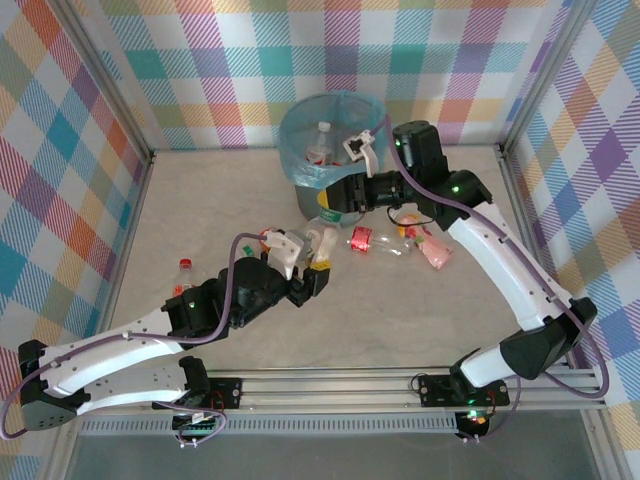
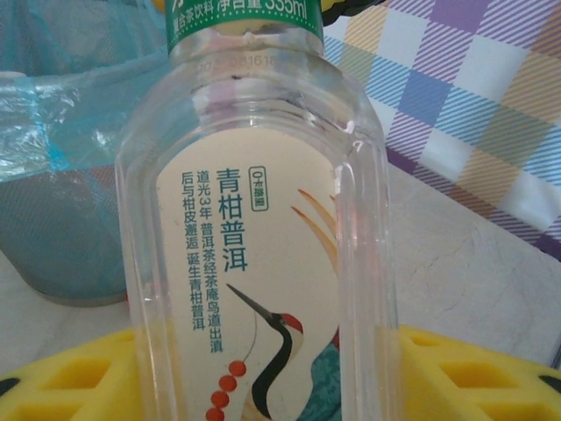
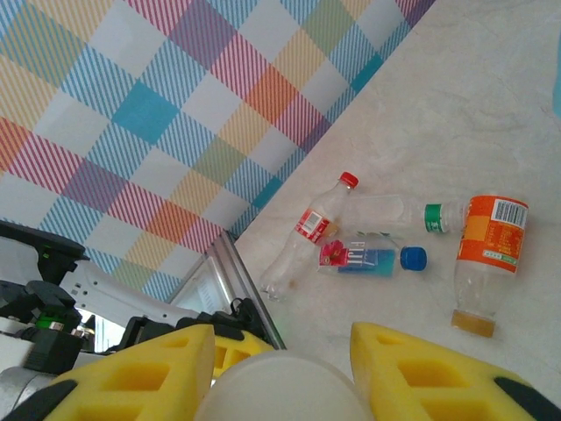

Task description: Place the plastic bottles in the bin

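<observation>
The bottle is still outside the bag. My right gripper should next move up and outward over the bin's rim, then down into the bin's opening (image 1: 338,125) to release the bottle.
My left gripper (image 1: 313,272) (image 2: 272,386) is around a clear bottle with a crane label and green band (image 2: 263,228) (image 1: 325,243), between its yellow pads (image 2: 473,373). The bin (image 1: 297,120) (image 2: 61,184), grey with a light-blue bag, stands at the back; a clear bottle (image 1: 320,140) lies inside it. My right gripper (image 1: 338,196) (image 3: 280,386) sits at the bin's front, shut on a bottle whose round white end (image 3: 280,395) shows between its fingers. Loose on the table are a red-capped bottle (image 3: 311,230), a blue-capped one (image 3: 372,259), a green-banded one (image 3: 394,213) and an orange-labelled one (image 3: 489,254).
A red-capped bottle (image 1: 185,272) lies behind my left arm, partly hidden by it. More bottles lie below the bin, red-labelled (image 1: 361,240) and pink (image 1: 436,252). Plaid walls and a metal frame (image 3: 250,294) close in the table.
</observation>
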Controlling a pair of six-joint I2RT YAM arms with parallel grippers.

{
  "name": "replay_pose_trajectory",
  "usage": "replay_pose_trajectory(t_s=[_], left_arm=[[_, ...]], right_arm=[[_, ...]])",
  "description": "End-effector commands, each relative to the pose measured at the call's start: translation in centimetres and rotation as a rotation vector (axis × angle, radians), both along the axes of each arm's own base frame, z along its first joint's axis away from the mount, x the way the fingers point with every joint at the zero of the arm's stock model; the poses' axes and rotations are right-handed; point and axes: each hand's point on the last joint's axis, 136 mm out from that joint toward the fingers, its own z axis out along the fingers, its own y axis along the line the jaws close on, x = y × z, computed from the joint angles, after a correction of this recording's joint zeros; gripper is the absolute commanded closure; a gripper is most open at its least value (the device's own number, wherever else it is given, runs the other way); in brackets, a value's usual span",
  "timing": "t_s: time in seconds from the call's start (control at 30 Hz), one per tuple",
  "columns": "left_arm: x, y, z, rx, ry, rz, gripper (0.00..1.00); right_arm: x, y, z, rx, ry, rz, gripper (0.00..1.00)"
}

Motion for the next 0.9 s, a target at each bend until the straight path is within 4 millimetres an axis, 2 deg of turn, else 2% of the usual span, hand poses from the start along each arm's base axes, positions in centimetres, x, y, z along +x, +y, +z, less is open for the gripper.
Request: replay_pose_trajectory(t_s=[0.0, 0.1, 0.17, 0.3, 0.37, 0.5, 0.57, 0.67, 0.77, 0.87], left_arm=[[0.5, 1.5, 1.1, -0.018, -0.027, 0.054, 0.29], [0.4, 2.3, 1.8, -0.009, -0.043, 0.071, 0.09], [0.4, 3.1, 2.2, -0.002, -0.049, 0.094, 0.03], [0.3, 5.1, 3.0, -0.015, -0.056, 0.144, 0.01], [0.0, 6.1, 2.6, 0.004, -0.040, 0.159, 0.01], [-0.4, 7.5, 2.4, 0.001, -0.011, 0.180, 0.01], [-0.6, 8.0, 2.4, -0.002, 0.002, 0.187, 0.01], [-0.8, 8.5, 2.1, 0.007, 0.025, 0.200, 0.01], [-0.6, 8.8, 1.5, 0.027, 0.047, 0.225, 0.02], [-0.3, 9.2, 0.9, 0.046, 0.065, 0.258, 0.02]], right_arm=[[-0.1, 0.2, 2.7, 0.029, -0.070, 0.016, 0.64], [1.4, 0.0, 4.9, 0.012, -0.158, -0.038, 0.67], [2.8, -0.3, 6.6, -0.014, -0.241, -0.088, 0.67], [6.7, -1.3, 10.1, -0.043, -0.396, -0.215, 0.67], [8.9, -2.0, 11.3, -0.049, -0.452, -0.278, 0.67], [14.2, -2.9, 12.2, -0.079, -0.560, -0.401, 0.69], [16.8, -3.4, 11.9, -0.088, -0.587, -0.444, 0.70], [20.3, -3.2, 10.2, -0.108, -0.620, -0.461, 0.68], [22.7, -1.8, 7.3, -0.145, -0.646, -0.407, 0.65], [24.2, -0.5, 3.6, -0.179, -0.608, -0.346, 0.66]])
